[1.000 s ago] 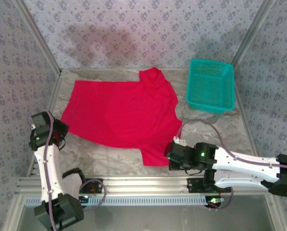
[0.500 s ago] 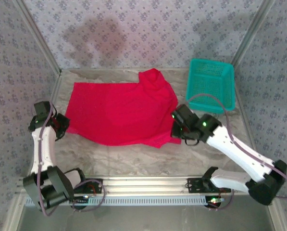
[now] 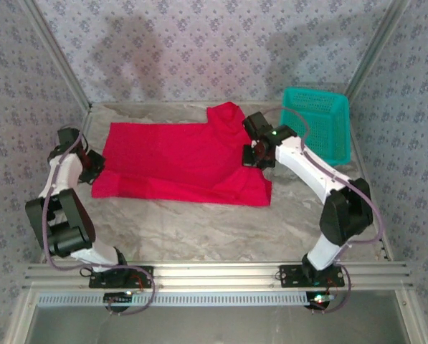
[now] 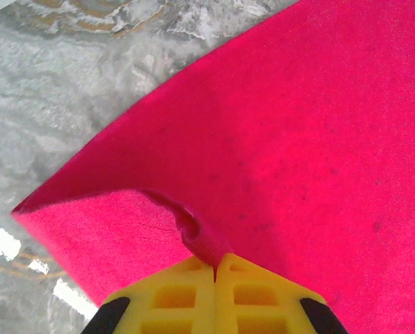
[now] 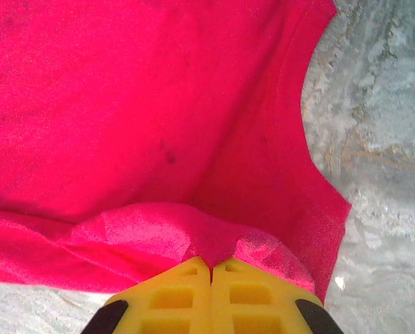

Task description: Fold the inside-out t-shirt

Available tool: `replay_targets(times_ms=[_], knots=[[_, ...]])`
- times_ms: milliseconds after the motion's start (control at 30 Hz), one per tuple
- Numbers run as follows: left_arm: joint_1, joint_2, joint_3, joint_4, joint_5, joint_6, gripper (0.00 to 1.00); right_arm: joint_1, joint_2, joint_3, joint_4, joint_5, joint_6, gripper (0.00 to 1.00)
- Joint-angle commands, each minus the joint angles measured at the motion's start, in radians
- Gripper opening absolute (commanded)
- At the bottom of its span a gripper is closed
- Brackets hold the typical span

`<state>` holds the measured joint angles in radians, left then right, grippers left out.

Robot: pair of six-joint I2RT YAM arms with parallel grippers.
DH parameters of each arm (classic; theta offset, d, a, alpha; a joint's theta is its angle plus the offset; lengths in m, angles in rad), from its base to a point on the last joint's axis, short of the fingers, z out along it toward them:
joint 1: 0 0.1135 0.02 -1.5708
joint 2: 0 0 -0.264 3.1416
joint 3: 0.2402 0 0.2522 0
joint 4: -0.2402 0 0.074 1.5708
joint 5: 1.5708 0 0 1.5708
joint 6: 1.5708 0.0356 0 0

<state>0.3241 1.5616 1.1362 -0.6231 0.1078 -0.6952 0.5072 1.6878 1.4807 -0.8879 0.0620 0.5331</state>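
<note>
My left gripper moves down onto the red cloth (image 4: 204,240) just inside the shirt's side edge next and releases the pinched fold, because it still stands pulled up.
The inside-out t-shirt (image 3: 178,161) is bright red and lies across the back half of the table, its near half doubled over toward the back. My left gripper (image 3: 96,163) pinches the cloth at the shirt's left edge. The left wrist view shows yellow fingers (image 4: 186,292) pressed together on a pulled-up ridge of red cloth (image 4: 204,240). My right gripper (image 3: 251,154) is shut on the shirt near its right side, beside a sleeve (image 3: 231,118). A peak of cloth (image 5: 214,243) rises between the closed yellow fingers (image 5: 242,292) in the right wrist view.
A teal mesh basket (image 3: 315,127) stands at the back right, close behind the right arm's forearm. Patterned walls close the table in at left, back and right. Bare grey tabletop (image 3: 199,229) stretches between the shirt and the arm bases.
Both grippers have carried the shirt's near edge toward the back. The right one went from the front centre back to beside the basket's near end, and the lower part now lies over the rest.
</note>
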Motion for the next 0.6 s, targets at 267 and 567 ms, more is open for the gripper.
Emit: replay_targets(times_ms=[267,567], knots=[[-0.011,0.146,0.089,0.034,-0.033,0.023,0.0,-0.05,0.158,0.187,-0.04,-0.018,-0.077,0.0],[-0.012,0.241,0.117,0.033,-0.066,0.037,0.0,-0.101,0.295,0.278,-0.021,-0.041,-0.088,0.0]])
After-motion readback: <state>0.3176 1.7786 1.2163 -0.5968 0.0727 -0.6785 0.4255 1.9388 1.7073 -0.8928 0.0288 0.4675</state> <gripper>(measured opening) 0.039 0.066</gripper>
